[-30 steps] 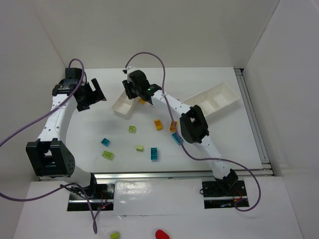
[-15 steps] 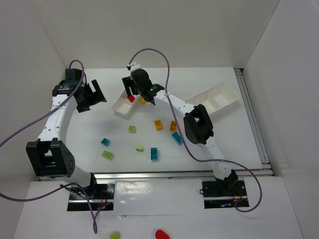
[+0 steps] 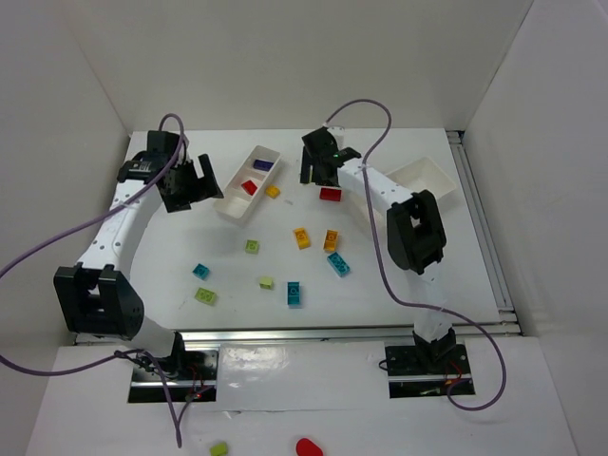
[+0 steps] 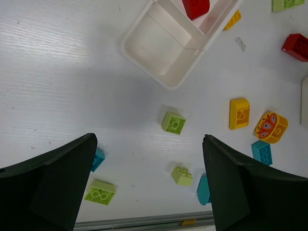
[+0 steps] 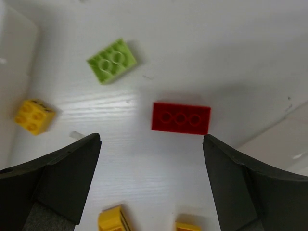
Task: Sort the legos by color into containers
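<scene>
My right gripper is open above the flat red lego (image 5: 181, 118), whose length runs across my fingers, and needs to turn and lower them around the lego's long sides.
The near container (image 3: 235, 206) holds a purple lego (image 3: 260, 165) and a red lego (image 3: 249, 187) in separate compartments. A yellow lego (image 3: 273, 191) lies just outside it. My right gripper (image 3: 320, 175) hangs open and empty, with a flat red lego (image 5: 181, 118) on the table just beyond its fingertips. A lime lego (image 5: 111, 60) lies further off. My left gripper (image 3: 195, 185) is open and empty to the left of that container (image 4: 168, 43). Several green, cyan, yellow and orange legos lie loose on the table, among them a green one (image 4: 173, 122) and an orange one (image 4: 272, 127).
The second container (image 3: 427, 174) lies at the back right, partly hidden behind my right arm. Its edge (image 5: 288, 139) shows at the right of the right wrist view. A metal rail (image 3: 342, 332) runs along the table's near edge.
My right gripper opened over the near container and left a red lego in it, then swung right to above the flat red lego. My left arm moved right towards the container.
</scene>
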`<state>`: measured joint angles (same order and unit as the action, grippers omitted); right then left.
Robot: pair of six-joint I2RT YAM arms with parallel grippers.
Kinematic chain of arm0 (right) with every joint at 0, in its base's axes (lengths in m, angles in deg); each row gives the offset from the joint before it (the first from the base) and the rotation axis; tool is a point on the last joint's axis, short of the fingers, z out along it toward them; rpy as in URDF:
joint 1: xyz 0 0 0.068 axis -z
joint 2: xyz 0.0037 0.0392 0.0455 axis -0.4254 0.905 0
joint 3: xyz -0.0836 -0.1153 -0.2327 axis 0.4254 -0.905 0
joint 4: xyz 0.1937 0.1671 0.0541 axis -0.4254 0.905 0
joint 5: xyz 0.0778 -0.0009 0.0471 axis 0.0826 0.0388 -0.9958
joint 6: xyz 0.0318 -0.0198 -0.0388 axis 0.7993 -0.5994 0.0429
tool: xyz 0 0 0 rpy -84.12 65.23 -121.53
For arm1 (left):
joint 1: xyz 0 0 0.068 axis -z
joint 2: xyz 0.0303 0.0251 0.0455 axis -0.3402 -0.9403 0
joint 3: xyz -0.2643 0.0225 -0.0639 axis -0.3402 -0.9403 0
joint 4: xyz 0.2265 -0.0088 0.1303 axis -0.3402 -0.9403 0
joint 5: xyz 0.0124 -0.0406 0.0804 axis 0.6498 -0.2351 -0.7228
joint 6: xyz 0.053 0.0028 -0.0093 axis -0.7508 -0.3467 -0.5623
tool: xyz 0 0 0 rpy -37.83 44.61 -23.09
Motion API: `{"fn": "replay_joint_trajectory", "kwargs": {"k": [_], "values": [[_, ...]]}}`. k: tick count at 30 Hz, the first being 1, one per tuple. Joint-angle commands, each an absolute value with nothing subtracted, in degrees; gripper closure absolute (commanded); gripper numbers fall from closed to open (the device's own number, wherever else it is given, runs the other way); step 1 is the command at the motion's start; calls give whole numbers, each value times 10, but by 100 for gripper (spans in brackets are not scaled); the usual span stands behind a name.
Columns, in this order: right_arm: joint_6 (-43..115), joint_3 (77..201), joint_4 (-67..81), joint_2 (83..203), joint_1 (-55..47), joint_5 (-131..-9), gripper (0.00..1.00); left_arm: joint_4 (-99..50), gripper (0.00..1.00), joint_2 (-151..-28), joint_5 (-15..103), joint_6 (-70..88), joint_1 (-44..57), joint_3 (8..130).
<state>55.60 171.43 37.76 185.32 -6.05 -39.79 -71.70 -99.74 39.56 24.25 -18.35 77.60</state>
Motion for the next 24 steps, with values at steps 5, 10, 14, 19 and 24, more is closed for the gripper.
{"fn": "replay_joint_trajectory", "kwargs": {"k": [5, 10, 14, 19, 24], "values": [[621, 1703, 422, 1889, -56, -401, 6, -721, 0, -1011, 390, 228, -156, 806], [607, 1736, 417, 1933, -45, -429, 6, -726, 0, -1022, 378, 228, -144, 811], [581, 1741, 396, 1952, -44, -472, 6, -731, 0, -1022, 373, 228, -144, 817], [565, 1731, 362, 1958, -44, -545, 8, -731, 0, -1027, 361, 228, -138, 817], [536, 1702, 335, 1916, -79, -551, 8, -731, 0, -1033, 355, 228, -138, 817]]}}
